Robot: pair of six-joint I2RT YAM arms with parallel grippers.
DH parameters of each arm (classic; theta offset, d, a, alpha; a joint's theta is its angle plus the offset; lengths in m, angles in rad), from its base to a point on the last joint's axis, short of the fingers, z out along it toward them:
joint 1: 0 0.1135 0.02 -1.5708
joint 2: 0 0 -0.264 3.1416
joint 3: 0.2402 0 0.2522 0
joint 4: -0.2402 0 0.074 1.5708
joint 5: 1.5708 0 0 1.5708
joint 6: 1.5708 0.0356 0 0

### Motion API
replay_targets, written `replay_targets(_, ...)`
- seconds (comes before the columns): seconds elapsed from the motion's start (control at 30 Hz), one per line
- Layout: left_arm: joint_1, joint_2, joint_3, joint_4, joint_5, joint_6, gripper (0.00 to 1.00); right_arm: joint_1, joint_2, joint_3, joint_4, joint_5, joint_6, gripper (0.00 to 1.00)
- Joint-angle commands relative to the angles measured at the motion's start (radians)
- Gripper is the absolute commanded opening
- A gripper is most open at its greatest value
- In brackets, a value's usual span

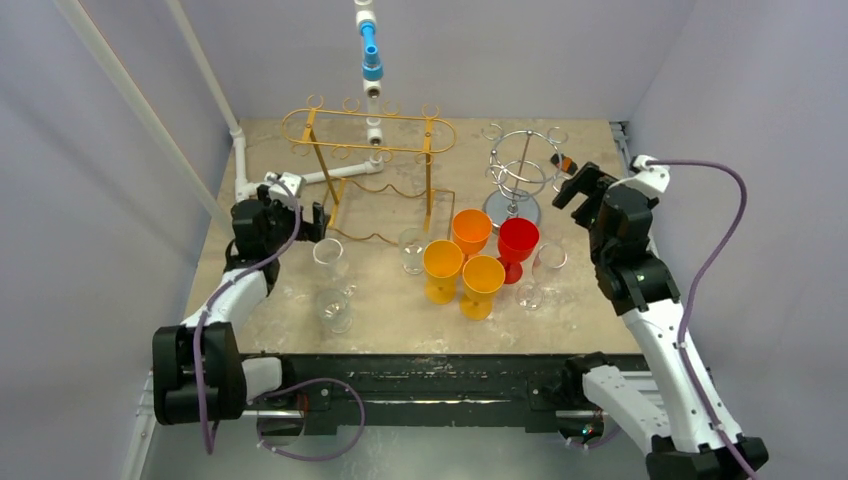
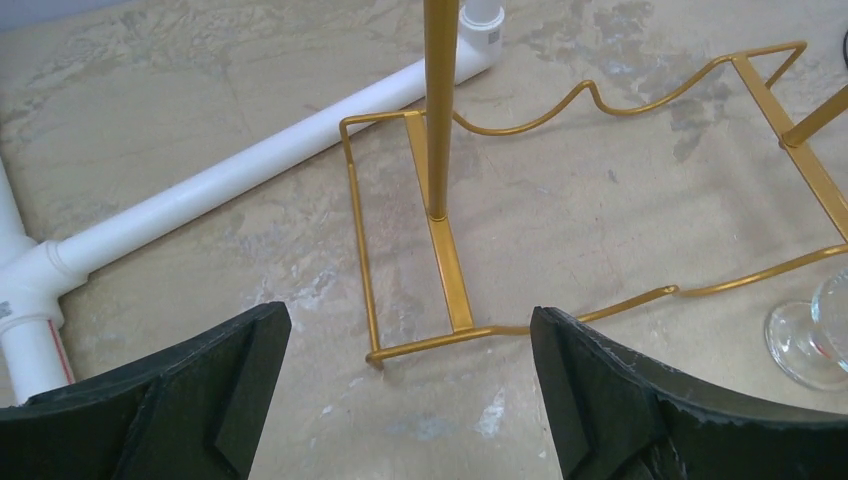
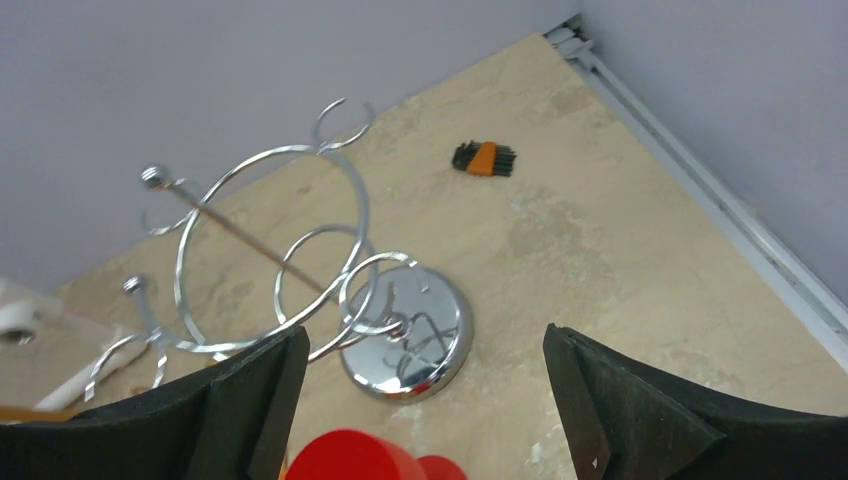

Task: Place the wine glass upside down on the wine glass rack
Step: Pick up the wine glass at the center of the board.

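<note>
The opening of the closest clear glass faces up, so next my left gripper needs to move back toward my base and, with a turn, onto the rim of the closest clear glass (image 1: 316,252).
Several wine glasses stand upright mid-table: clear ones (image 1: 328,255) (image 1: 412,250) (image 1: 548,262), orange ones (image 1: 471,230) (image 1: 482,280) and a red one (image 1: 518,240). A gold wire wine glass rack (image 1: 370,130) stands at the back left, and a silver one (image 1: 520,175) at the back right. My left gripper (image 1: 312,222) is open and empty over the gold rack's base (image 2: 440,250), with a clear glass foot (image 2: 815,340) to its right. My right gripper (image 1: 572,182) is open and empty to the right of the silver rack (image 3: 410,345), with the red glass (image 3: 350,455) just in front of the rack.
A white pipe frame (image 2: 250,170) runs along the table's left side and up behind the gold rack, with a blue fitting (image 1: 372,55) on its upright. A small black-and-orange hex key set (image 3: 485,158) lies near the back right corner. Walls close in the table on three sides.
</note>
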Motion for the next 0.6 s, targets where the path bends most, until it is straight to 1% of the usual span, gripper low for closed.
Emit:
replay_targets(0.0, 0.020, -0.081, 0.204, -0.489, 0.029, 0.077, 1.00, 0.198, 0.022, 0.102, -0.184, 0.084, 0.010, 0.99)
replay_targets(0.07, 0.028, -0.087, 0.298, -0.638, 0.028, 0.084, 1.00, 0.298, 0.057, 0.141, -0.219, 0.128, 0.018, 0.99)
replay_targets(0.17, 0.031, -0.119, 0.406, -0.800, 0.031, 0.084, 1.00, 0.421, 0.103, 0.199, -0.272, 0.170, 0.029, 0.99)
replay_targets(0.3, 0.034, -0.188, 0.476, -0.910, 0.060, 0.069, 1.00, 0.586, 0.151, 0.245, -0.310, 0.218, 0.033, 0.96)
replay_targets(0.37, 0.033, -0.204, 0.509, -0.962, 0.104, 0.063, 1.00, 0.654, 0.184, 0.272, -0.339, 0.243, 0.037, 0.95)
replay_targets(0.43, 0.032, -0.199, 0.549, -1.017, 0.154, 0.058, 1.00, 0.713, 0.216, 0.296, -0.354, 0.247, 0.045, 0.93)
replay_targets(0.57, 0.032, -0.158, 0.670, -1.214, 0.231, 0.088, 1.00, 0.818, 0.274, 0.335, -0.377, 0.287, 0.066, 0.92)
